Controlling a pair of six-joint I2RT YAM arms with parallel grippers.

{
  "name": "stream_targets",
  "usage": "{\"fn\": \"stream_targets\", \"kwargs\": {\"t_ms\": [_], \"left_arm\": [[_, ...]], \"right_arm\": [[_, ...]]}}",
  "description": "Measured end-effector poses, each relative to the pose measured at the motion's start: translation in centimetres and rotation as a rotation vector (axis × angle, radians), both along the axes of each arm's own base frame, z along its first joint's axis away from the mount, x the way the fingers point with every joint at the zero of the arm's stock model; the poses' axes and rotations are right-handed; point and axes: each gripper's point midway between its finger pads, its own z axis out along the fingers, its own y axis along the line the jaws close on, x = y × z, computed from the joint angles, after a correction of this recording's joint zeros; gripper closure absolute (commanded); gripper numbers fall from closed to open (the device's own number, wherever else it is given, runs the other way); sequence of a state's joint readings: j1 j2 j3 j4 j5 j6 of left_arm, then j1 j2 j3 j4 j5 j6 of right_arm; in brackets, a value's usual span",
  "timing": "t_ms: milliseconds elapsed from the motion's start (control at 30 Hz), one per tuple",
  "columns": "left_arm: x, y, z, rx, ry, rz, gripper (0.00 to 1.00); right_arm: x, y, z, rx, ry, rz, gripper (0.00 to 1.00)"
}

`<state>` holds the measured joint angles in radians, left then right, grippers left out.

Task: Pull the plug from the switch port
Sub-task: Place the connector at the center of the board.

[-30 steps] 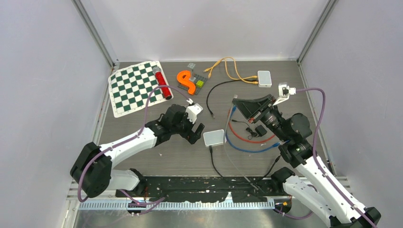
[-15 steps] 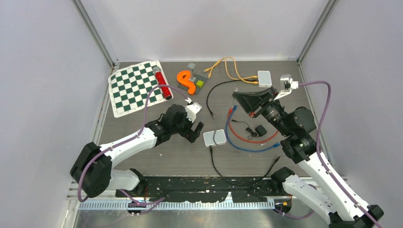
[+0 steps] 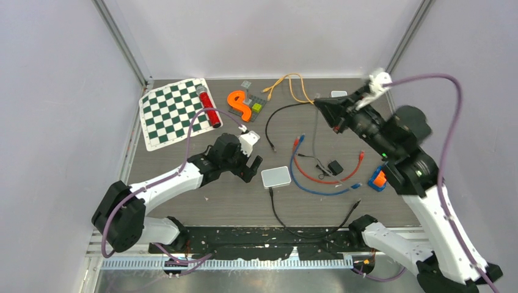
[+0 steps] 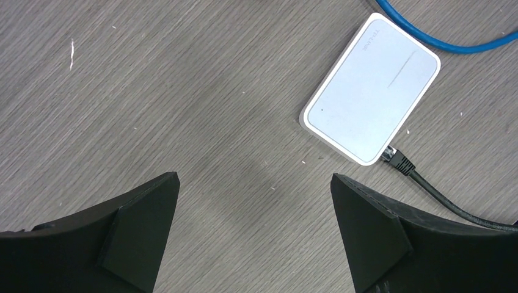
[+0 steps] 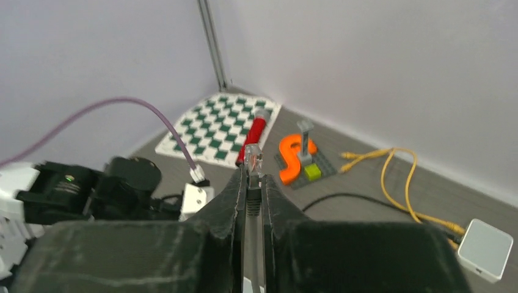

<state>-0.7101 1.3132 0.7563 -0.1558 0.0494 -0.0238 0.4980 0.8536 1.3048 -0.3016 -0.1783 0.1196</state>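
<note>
My right gripper should next tip down and lower to the bare tabletop below, past the blue cable's end [image 3: 299,127], and release the clear plug.
My right gripper [image 3: 333,114] is raised high over the back right of the table. It is shut on the grey boot of a clear plug [image 5: 254,157], which sticks out past the fingertips of the right gripper [image 5: 253,177]. The plug's thin grey cable [image 3: 313,137] hangs down towards the table. A white switch [image 3: 275,176] lies at the centre, with a black cable [image 4: 427,186] plugged into its near side. My left gripper [image 3: 251,163] hovers just left of that switch [image 4: 371,122]. In the wrist view the left gripper [image 4: 253,183] stands wide open over bare table.
A second white switch [image 5: 485,247] with a yellow cable [image 3: 293,85] sits at the back right. Blue [image 3: 317,189] and red [image 3: 324,179] cables and a black adapter [image 3: 335,166] lie beside the centre switch. A chessboard [image 3: 173,110], red cylinder [image 3: 208,107] and orange S-shape [image 3: 239,105] are at the back left.
My right arm has risen and swung back and to the right, carrying the grey plug and lifting its cable off the table. The left arm has stayed put.
</note>
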Motion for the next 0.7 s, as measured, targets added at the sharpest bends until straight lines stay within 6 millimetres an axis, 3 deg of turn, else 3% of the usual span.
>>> {"fn": "stream_targets", "kwargs": {"t_ms": [67, 133, 167, 200, 267, 367, 433, 533, 700], "left_arm": [[0.0, -0.1, 0.0, -0.001, 0.005, -0.004, 0.0], [0.0, -0.3, 0.0, -0.005, 0.007, -0.009, 0.0], [-0.1, -0.3, 0.0, -0.007, 0.009, -0.012, 0.01], [-0.1, -0.3, 0.0, -0.007, 0.012, -0.015, 0.0], [-0.2, -0.4, 0.0, -0.009, 0.016, -0.018, 0.01], [-0.3, -0.4, 0.0, -0.009, 0.018, -0.019, 0.0], [-0.3, -0.4, -0.1, -0.008, 0.019, -0.019, 0.0], [-0.3, -0.3, -0.1, -0.005, 0.02, -0.019, 0.0], [-0.3, -0.3, -0.1, -0.003, 0.021, -0.02, 0.0]], "right_arm": [[2.2, 0.6, -2.8, -0.074, 0.07, 0.006, 0.95], [5.4, 1.6, -6.9, -0.144, 0.18, 0.026, 0.95], [7.5, 2.2, -10.0, -0.184, 0.264, 0.044, 0.95], [8.5, 2.5, -11.7, -0.204, 0.311, 0.055, 0.95], [11.5, 3.4, -18.2, -0.259, 0.492, 0.087, 0.95], [13.1, 3.9, -26.5, -0.306, 0.735, 0.128, 0.95], [13.4, 4.0, -30.1, -0.304, 0.851, 0.145, 0.95], [13.4, 4.4, -31.6, -0.271, 0.92, 0.171, 0.95], [14.9, 5.1, -30.8, -0.173, 0.932, 0.193, 0.95]]}}
